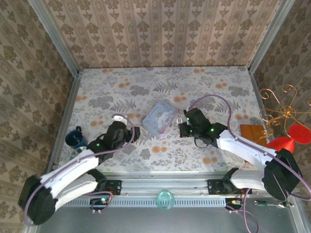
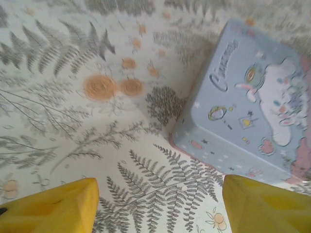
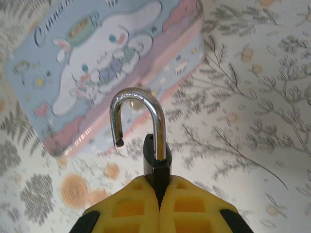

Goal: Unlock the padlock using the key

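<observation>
One shackle end is free of the dark body. My right gripper needs to move back next, away from the tin [image 1: 159, 118], and down to bare tablecloth to release the padlock.
My right gripper [image 3: 158, 187] is shut on the dark body of the padlock [image 3: 156, 167]. Its silvery shackle [image 3: 138, 97] stands upright with the left end free of the body. From above, the padlock [image 1: 180, 120] is a small glint at the tip of the right gripper [image 1: 183, 127], just right of a pale blue cartoon tin [image 1: 159, 118]. My left gripper [image 1: 136, 132] hovers left of the tin. Its yellow fingers [image 2: 53, 206] stand wide apart over bare tablecloth, so the left gripper [image 2: 160, 204] is open with nothing between them. The key is out of view.
The tin [image 2: 248, 97] lies close ahead and to the right of the left fingers, and it lies behind the padlock as the tin [image 3: 97, 63]. A dark blue mug [image 1: 74, 138] stands at the left table edge. A brown block [image 1: 252, 132], a gold wire stand [image 1: 279, 104] and a red object [image 1: 286, 141] sit at the right.
</observation>
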Robot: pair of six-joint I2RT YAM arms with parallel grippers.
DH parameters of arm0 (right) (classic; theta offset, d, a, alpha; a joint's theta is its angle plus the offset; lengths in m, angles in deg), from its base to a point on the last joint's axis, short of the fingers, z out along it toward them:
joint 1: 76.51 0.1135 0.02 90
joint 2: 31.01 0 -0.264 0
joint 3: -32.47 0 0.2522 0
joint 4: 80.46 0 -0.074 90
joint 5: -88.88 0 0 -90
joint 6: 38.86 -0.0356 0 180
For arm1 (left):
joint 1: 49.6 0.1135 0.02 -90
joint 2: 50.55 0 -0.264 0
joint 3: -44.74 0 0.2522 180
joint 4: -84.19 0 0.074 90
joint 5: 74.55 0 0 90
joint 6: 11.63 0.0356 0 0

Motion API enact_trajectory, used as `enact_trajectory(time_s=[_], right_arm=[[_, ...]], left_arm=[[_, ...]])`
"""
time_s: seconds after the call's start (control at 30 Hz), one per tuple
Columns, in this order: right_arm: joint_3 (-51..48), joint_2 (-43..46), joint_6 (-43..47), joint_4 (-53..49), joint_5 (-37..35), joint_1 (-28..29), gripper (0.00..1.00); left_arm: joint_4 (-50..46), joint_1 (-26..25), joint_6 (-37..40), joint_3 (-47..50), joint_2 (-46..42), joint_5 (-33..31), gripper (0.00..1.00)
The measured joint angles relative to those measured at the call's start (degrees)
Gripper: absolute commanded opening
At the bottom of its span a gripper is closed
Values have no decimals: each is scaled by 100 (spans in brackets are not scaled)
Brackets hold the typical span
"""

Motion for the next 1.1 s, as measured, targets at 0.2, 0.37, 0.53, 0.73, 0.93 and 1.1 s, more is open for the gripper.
enact_trajectory(time_s=[0.2,0.37,0.53,0.73,0.93,1.1], right_arm=[[-190,326,323,-564,33,-9,0],[-570,426,374,-841,33,-136,0],[-905,483,275,-1093,26,-350,0],[-944,461,107,-1252,28,-391,0],[-1008,337,-44,-1305,28,-439,0],[-1008,256,-140,-1368,-52,-466,2]], left_arm=[[-323,282,339,415,-1331,105,71],[-457,284,433,509,-1469,243,71],[-501,284,437,533,-1469,289,71],[-514,284,437,535,-1469,291,71],[-544,284,435,533,-1469,286,71],[-592,284,435,533,-1469,267,72]])
